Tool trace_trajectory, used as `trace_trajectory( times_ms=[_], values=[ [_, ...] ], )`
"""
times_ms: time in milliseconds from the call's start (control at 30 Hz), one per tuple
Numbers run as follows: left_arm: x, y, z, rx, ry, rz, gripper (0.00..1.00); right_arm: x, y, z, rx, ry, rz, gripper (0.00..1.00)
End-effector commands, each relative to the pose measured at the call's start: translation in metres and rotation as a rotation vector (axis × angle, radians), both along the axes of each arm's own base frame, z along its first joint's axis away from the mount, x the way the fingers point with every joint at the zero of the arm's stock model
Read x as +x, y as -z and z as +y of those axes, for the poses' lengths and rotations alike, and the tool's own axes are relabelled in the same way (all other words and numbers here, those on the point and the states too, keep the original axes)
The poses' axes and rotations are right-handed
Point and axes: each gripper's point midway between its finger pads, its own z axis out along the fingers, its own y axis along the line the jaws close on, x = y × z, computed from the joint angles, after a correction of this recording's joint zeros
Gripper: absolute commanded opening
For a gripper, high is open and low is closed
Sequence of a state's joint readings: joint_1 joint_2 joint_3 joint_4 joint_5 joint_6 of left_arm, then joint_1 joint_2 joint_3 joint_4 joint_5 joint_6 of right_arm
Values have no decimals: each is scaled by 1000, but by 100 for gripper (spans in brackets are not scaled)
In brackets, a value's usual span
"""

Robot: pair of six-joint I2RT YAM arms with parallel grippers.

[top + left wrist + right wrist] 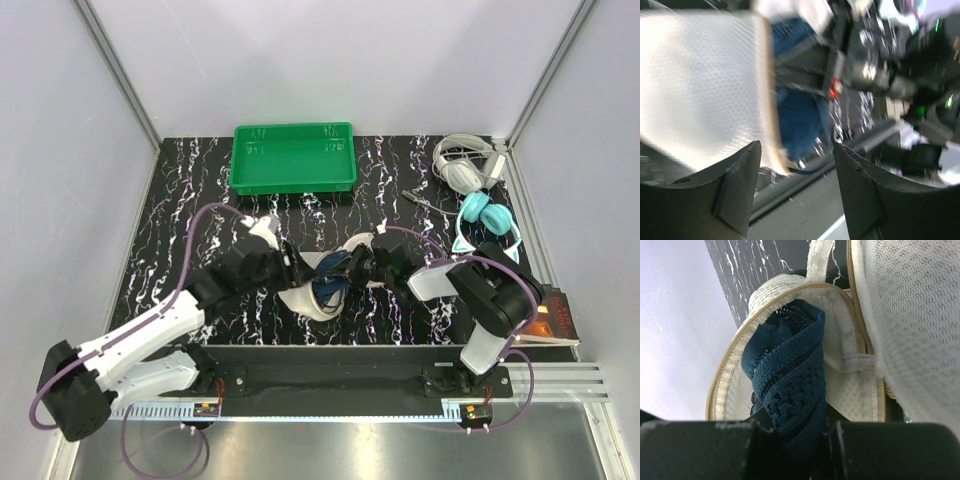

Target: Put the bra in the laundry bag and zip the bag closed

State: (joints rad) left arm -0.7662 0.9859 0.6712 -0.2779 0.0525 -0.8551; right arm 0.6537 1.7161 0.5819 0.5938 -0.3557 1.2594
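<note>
Since the bra's held end stands outside the bag, I need to push my right gripper to the left in the top view, into the bag's round opening, and release it.
The cream mesh laundry bag lies open at the table's middle, its lid flap raised. The navy-blue bra is bunched partly inside it. My right gripper is shut on the bra and holds it in the bag's round opening. My left gripper is at the bag's left side; its fingers stand apart with nothing between them. The bag's mesh wall and the bra show just beyond them, blurred.
A green plastic tray stands at the back. White headphones and teal headphones lie at the right rear. A dark book sits at the right edge. The table's near rail runs below the bag.
</note>
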Motion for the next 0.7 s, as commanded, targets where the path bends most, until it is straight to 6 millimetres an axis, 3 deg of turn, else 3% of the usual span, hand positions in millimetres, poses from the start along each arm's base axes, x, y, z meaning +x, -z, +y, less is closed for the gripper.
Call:
trace_trajectory(
  times_ms=[0, 67, 133, 167, 233, 267, 500, 533, 667],
  values=[
    [32, -3, 59, 78, -195, -43, 61, 12, -18, 10, 46, 0, -83, 0],
    [43, 20, 88, 131, -275, -3, 56, 11, -19, 10, 50, -2, -83, 0],
    [52, 32, 98, 114, -279, 22, 49, 11, -23, 11, 57, -6, -89, 0],
    [51, 50, 102, 135, -280, 66, 47, 10, -23, 11, 57, -10, -91, 0],
    [58, 58, 97, 116, -260, 68, 41, 11, -26, 12, 61, -16, -103, 0],
    [59, 73, 96, 132, -253, 111, 37, 10, -27, 13, 63, -21, -103, 0],
    [70, 118, 86, 180, -217, 216, 29, 10, -39, 20, 83, -51, -122, 0],
    [69, 130, 87, 197, -214, 252, 28, 10, -39, 22, 82, -55, -123, 0],
    [62, 145, 69, 154, -154, 294, 23, 9, -42, 31, 82, -70, -132, 0]
  ],
)
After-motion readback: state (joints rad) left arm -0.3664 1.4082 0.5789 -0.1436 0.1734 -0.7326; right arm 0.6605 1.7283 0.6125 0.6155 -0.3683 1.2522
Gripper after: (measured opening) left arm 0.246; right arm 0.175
